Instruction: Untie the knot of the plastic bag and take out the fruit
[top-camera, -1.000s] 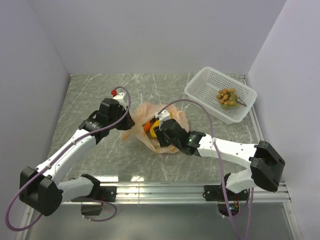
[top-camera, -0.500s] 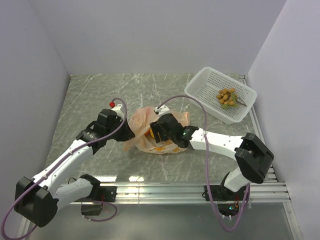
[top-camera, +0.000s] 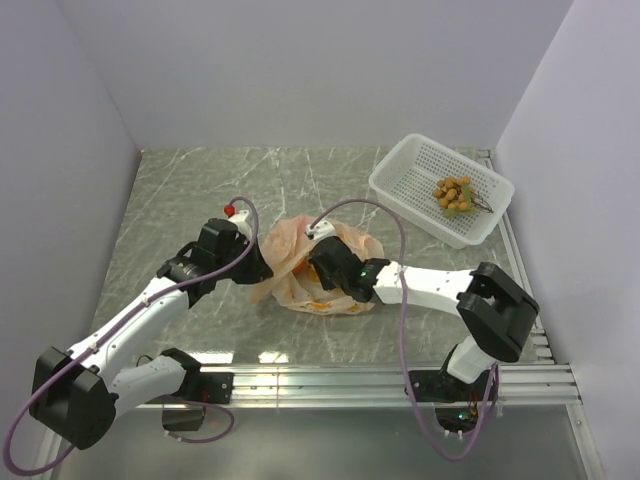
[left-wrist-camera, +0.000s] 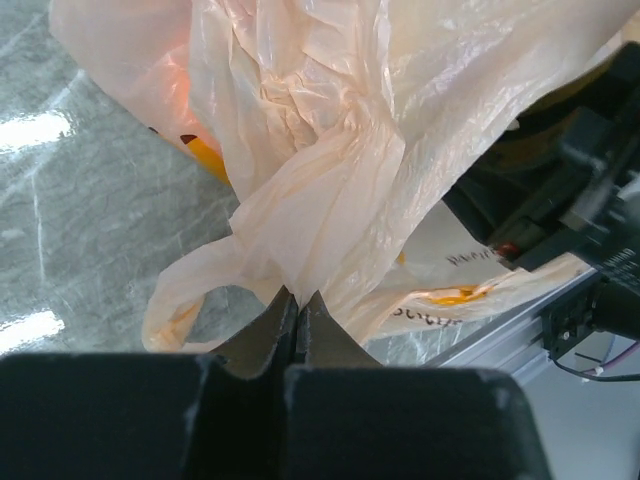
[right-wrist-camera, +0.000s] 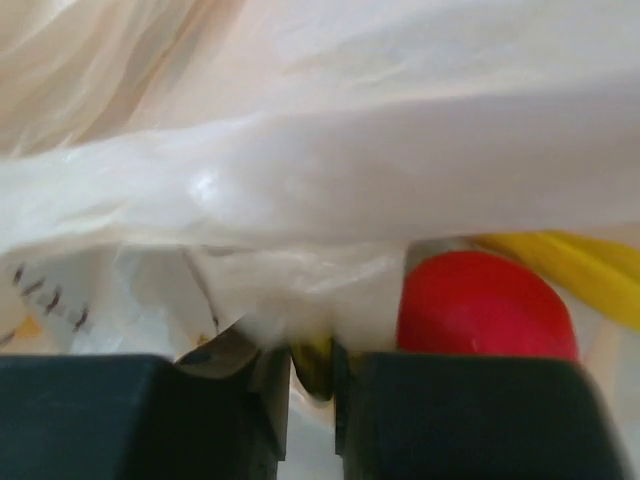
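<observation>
I next need to lift the stem up from the bag (top-camera: 300, 275) with my right gripper, carry it outward to the basket's bare bottom beside the small round brown fruits and release it there.
The peach-orange plastic bag (top-camera: 300, 275) lies mid-table between both arms. My left gripper (top-camera: 258, 267) is shut on a fold of its film at the bag's left side, which the left wrist view (left-wrist-camera: 297, 293) shows. A bunched twist of plastic, the knot (left-wrist-camera: 335, 115), sits beyond the jaws. My right gripper (top-camera: 322, 268) is pushed into the bag. In the right wrist view (right-wrist-camera: 312, 362) it is shut on the banana's stem, a small yellow-green bit between the fingers. A red apple (right-wrist-camera: 485, 305) lies beside it. Small round brown fruits lie in the basket.
The white perforated basket (top-camera: 400, 175) stands at the back right near the right wall. White walls close in the left, back and right. The aluminium rail runs along the near edge (top-camera: 330, 378). The right arm reaches over the bag (left-wrist-camera: 560, 190) from the right.
My left gripper has come down a little with bag film in it. My right gripper has dropped from above the bag into it.
</observation>
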